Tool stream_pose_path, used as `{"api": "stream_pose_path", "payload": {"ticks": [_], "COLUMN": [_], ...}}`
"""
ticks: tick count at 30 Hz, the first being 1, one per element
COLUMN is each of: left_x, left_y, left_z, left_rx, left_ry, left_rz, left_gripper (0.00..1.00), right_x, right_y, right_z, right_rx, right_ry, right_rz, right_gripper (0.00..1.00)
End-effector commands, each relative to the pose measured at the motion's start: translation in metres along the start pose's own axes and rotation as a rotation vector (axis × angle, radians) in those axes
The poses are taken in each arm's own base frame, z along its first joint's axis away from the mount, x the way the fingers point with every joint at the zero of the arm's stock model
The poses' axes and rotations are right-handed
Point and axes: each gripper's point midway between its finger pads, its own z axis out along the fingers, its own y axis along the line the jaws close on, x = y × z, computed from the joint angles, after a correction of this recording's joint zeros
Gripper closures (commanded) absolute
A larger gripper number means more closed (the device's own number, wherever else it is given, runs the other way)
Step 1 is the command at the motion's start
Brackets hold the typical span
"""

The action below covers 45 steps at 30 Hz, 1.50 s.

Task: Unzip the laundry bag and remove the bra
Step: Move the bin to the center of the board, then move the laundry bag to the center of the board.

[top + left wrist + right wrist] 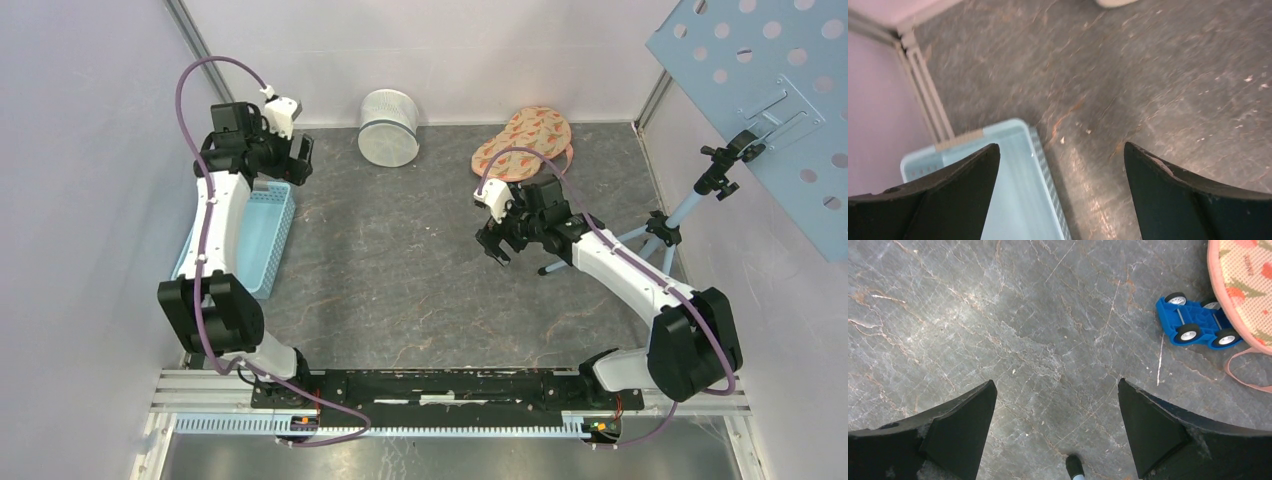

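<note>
My left gripper moves down and across to the bag's rim on the basket side next, since that rim lies below it and to its right in the top view.
The laundry bag [388, 127] is a white mesh cylinder lying at the back of the table. To its right, outside the bag, lies the bra [525, 140], beige with orange flowers and pink trim; its edge and strap show in the right wrist view [1243, 280]. My left gripper [300, 160] hangs open and empty over the far end of a light-blue basket [1018, 200], left of the bag. My right gripper [497, 245] stands open and empty above bare table, in front of the bra. Between the left gripper's tips [1060, 150] lie only the basket rim and the table.
The light-blue basket [262, 235] runs along the left wall. A blue toy car [1195, 325] lies beside the bra. A light-blue tripod [650, 235] holding a perforated panel [760, 90] stands at the right; one foot [1075, 467] reaches under my right gripper [1057, 385].
</note>
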Motion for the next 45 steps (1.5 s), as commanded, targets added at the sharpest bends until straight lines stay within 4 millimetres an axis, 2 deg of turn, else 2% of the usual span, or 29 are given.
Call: {"api": "stream_pose_path", "payload": {"ticks": [1,5,8,10,14,22,29,32,33,34,39,45], "left_x": [-0.054,-0.079,-0.09,-0.099,-0.105,-0.114,-0.116,-0.117,-0.118,-0.118,-0.118,-0.131], "left_y": [-0.022,-0.031,-0.034,-0.051,-0.063,-0.08,-0.09,-0.092,-0.092,-0.093,-0.1,-0.106], "left_z": [-0.002,0.02,0.045,0.065,0.107,0.187,0.229,0.234,0.233,0.23,0.21,0.158], "left_rx": [0.131,0.163,0.175,0.205,0.197,0.156,0.093,0.094,0.094,0.098,0.127,0.159], "left_ry": [-0.24,-0.248,-0.245,-0.246,-0.201,-0.179,-0.169,-0.175,-0.177,-0.179,-0.184,-0.19], "left_rz": [0.207,0.328,0.414,0.497,0.637,0.673,0.681,0.655,0.642,0.631,0.58,0.425], "left_gripper": [0.0,0.0,0.0,0.0,0.02,0.19,0.37,0.52,0.6,0.69,0.97,0.98], "right_x": [-0.036,-0.039,-0.037,-0.035,-0.034,-0.028,-0.033,-0.034,-0.035,-0.035,-0.041,-0.058], "right_y": [-0.003,-0.002,-0.001,0.0,0.005,0.008,0.013,0.011,0.011,0.011,0.009,0.003], "right_z": [-0.011,-0.013,-0.01,-0.009,-0.008,-0.005,-0.007,-0.008,-0.008,-0.009,-0.013,-0.024], "right_rx": [-0.002,-0.005,-0.013,-0.019,-0.036,-0.046,-0.07,-0.065,-0.064,-0.061,-0.053,-0.043], "right_ry": [-0.092,-0.096,-0.09,-0.082,-0.083,-0.072,-0.09,-0.092,-0.094,-0.095,-0.105,-0.123], "right_rz": [-0.015,-0.019,-0.015,-0.011,-0.005,-0.002,0.015,0.013,0.013,0.013,0.005,-0.008], "right_gripper": [0.02,0.02,0.02,0.02,0.02,0.02,0.02,0.02,0.02,0.02,0.02,0.02]}}
